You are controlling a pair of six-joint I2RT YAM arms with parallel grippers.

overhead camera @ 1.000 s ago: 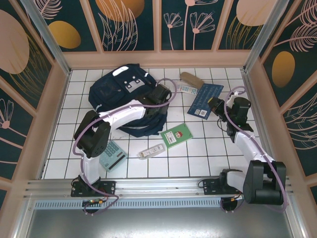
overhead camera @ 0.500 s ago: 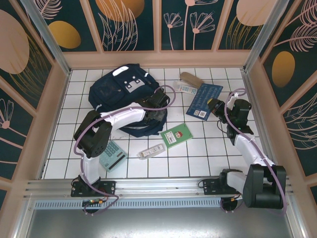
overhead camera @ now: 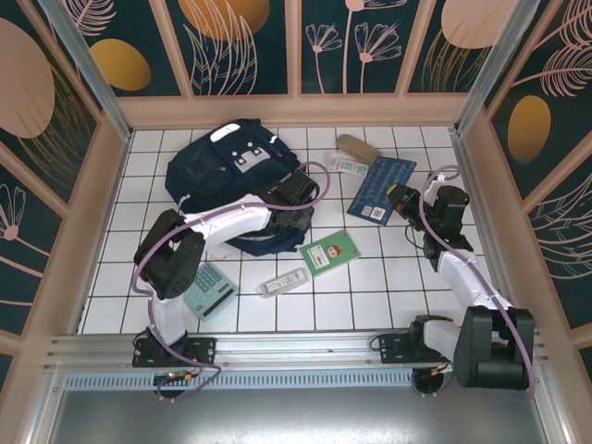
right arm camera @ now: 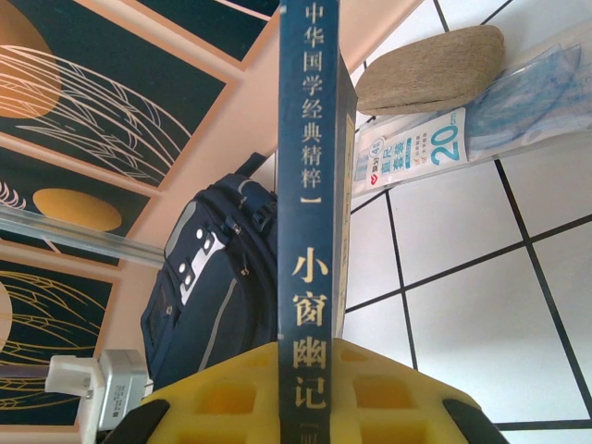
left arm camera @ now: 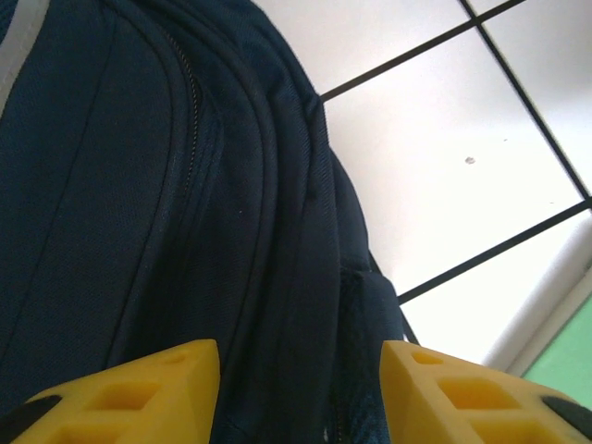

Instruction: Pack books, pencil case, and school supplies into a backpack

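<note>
My left gripper lowers a little next and draws its open fingers together on the backpack's raised fold (left arm camera: pixel 303 375), since that fold already stands between the two fingers.
The navy backpack (overhead camera: pixel 231 166) lies at the back left of the tiled floor. My left gripper (overhead camera: pixel 294 199) is at its right edge; in the left wrist view the yellow fingers (left arm camera: pixel 139 388) stand apart, open, astride a fold of the backpack (left arm camera: pixel 139 185). My right gripper (overhead camera: pixel 403 198) is shut on the spine of the dark blue book (overhead camera: pixel 381 187), which is held flat, cover up, between its jaws (right arm camera: pixel 308 139). The tan pencil case (overhead camera: pixel 358 146) and the clear packet (overhead camera: pixel 350 166) lie behind the book. The small green book (overhead camera: pixel 331 252), white-grey bar (overhead camera: pixel 282 281) and mint calculator (overhead camera: pixel 209 290) lie nearer.
Patterned walls (overhead camera: pixel 296 46) close in the back and both sides. A metal rail (overhead camera: pixel 296 347) runs along the near edge. Bare tiles (overhead camera: pixel 388 287) lie at the front right, and a corner of the green book (left arm camera: pixel 564 365) shows beside the left fingers.
My left gripper has slid down and a little left along the backpack's right edge, its jaws narrowing slightly. The right gripper has shifted the blue book slightly.
</note>
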